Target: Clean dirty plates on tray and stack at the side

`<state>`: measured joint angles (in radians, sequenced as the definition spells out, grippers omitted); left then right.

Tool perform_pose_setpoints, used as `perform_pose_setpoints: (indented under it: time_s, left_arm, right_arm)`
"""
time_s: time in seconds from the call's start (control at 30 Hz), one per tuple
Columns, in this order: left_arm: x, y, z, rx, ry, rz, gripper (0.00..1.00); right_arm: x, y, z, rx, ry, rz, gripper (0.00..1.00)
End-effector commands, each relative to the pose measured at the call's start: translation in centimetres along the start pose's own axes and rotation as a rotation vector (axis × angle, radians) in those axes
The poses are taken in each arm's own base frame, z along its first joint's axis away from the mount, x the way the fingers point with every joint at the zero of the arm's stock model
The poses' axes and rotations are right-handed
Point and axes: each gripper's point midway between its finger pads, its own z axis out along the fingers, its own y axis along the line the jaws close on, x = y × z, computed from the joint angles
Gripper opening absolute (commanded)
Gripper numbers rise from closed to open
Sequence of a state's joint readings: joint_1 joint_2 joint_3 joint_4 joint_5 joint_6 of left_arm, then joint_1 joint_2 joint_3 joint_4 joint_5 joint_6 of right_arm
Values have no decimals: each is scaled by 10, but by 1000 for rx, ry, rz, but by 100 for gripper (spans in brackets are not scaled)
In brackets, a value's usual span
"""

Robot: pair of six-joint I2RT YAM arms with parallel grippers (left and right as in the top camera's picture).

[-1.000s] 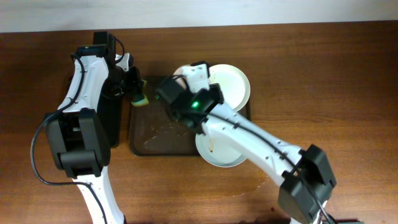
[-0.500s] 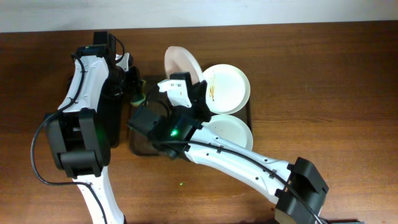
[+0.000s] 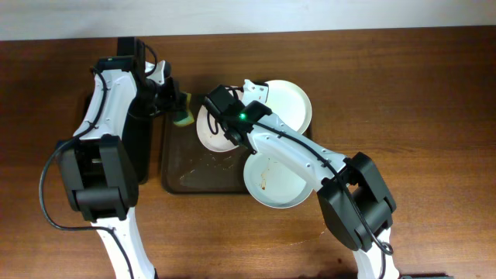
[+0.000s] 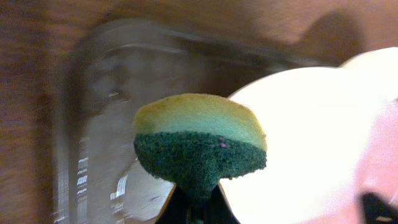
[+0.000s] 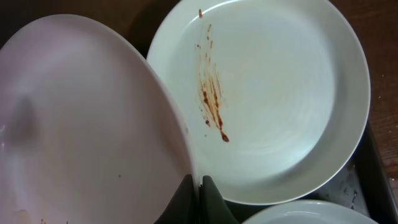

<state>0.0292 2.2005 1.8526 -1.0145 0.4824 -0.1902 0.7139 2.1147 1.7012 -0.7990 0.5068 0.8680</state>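
Note:
The plate will go with my right gripper past the tray and down to the bare table, empty to the tray's right in the overhead view, to be released.
My right gripper (image 3: 225, 118) (image 5: 198, 186) is shut on the rim of a white plate (image 3: 208, 135) (image 5: 81, 124) and holds it tilted over the back of the dark brown tray (image 3: 194, 170). My left gripper (image 3: 175, 107) (image 4: 194, 202) is shut on a yellow-and-green sponge (image 3: 184, 118) (image 4: 199, 143) right beside that plate's left edge (image 4: 311, 143). A second plate (image 3: 288, 108) (image 5: 267, 106) with brown smears lies at the tray's back right. A third plate (image 3: 275, 180) (image 5: 311, 214) with a small smear lies at the front right, overhanging the tray.
A narrow black tray (image 3: 141, 151) lies left of the brown tray, under my left arm. The brown tray's base (image 4: 99, 124) shows wet streaks. Bare wooden table (image 3: 403, 116) extends to the right.
My right gripper has brought the held plate from the back edge down over the tray's back part. My left gripper has shifted the sponge slightly right, up to the plate.

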Motion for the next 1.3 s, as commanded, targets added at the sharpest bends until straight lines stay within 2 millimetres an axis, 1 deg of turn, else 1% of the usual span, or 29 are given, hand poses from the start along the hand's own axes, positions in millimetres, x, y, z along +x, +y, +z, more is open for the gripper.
perform_pose_setpoints:
  time_s: [0.0, 0.03, 0.07, 0.1, 0.13, 0.17, 0.23, 0.33, 0.37, 0.43, 0.5, 0.57, 0.63, 0.7, 0.73, 0.87, 0.9, 0.97, 1.0, 1.03, 1.1, 1.13, 1.2, 1.23, 1.27]
  left_arm:
    - [17, -52, 8, 187, 71, -12, 1]
    - [25, -62, 16, 203, 95, 1, 1]
    - [35, -67, 30, 204, 113, 15, 1]
    - [40, -67, 39, 205, 123, 1, 1]
    - [52, -74, 53, 255, 144, 8, 1]
    - [59, -80, 62, 295, 155, 15, 1]
    - [69, -83, 74, 309, 172, 8, 1]
    - [79, -81, 80, 299, 197, 5, 1]
    - [78, -75, 82, 268, 188, 9, 1]
    - [76, -46, 88, 96, 161, 0, 1]
    - [74, -17, 88, -71, 135, 1, 1]
    - [70, 6, 86, -202, 108, 24, 1]
    - [62, 26, 81, -321, 66, 36, 1]
    - [49, 33, 72, -390, 19, 49, 1]
    - [34, 28, 64, -406, -17, 82, 1]
    - [-8, 0, 27, -400, -129, 109, 1]
    - [-25, -11, 5, -409, -180, 115, 1]
    - [-37, -21, -19, -404, -212, 111, 1]
    - [-38, -22, -25, -403, -212, 106, 1]
    - [-34, -22, -26, -401, -194, 98, 1]
    - [-18, -15, -24, -420, -132, 84, 1]
    - [-13, -13, -24, -428, -109, 78, 1]
    - [-8, -11, -23, -434, -90, 74, 1]
    - [-7, -10, -22, -435, -86, 73, 1]
    - [-6, -7, -20, -437, -82, 70, 1]
  right_arm:
    - [-1, -3, 5, -7, 19, 48, 4]
    - [-1, -4, 8, -17, 40, 57, 4]
    - [-2, -7, 11, -27, 64, 71, 4]
    - [-2, -8, 13, -35, 81, 79, 4]
    - [-2, -10, 14, -39, 93, 87, 4]
    - [-2, -10, 14, -39, 93, 84, 4]
    - [-2, -9, 14, -41, 93, 83, 4]
    - [-2, -9, 14, -42, 94, 83, 4]
    - [-2, -9, 14, -42, 94, 83, 4]
    - [-2, -9, 14, -42, 94, 83, 4]
    - [-2, -9, 14, -42, 94, 83, 4]
    - [0, -8, 14, -48, 102, 82, 4]
    - [2, -7, 16, -48, 109, 80, 4]
    - [4, -7, 18, -45, 117, 74, 4]
    - [7, -6, 19, -51, 127, 70, 4]
    - [8, -5, 19, -55, 133, 52, 4]
    - [9, -6, 19, -52, 136, 51, 4]
    - [9, -7, 19, -47, 136, 46, 4]
    - [9, -8, 19, -46, 135, 40, 4]
    - [7, -7, 18, -51, 129, -2, 4]
    - [-7, -12, 4, -52, 81, -93, 4]
    - [-18, -18, -8, -34, 41, -97, 4]
    - [-38, -30, -31, 8, -47, -105, 4]
    - [-51, -34, -51, 39, -125, -172, 4]
    - [-60, -40, -70, 100, -207, -208, 4]
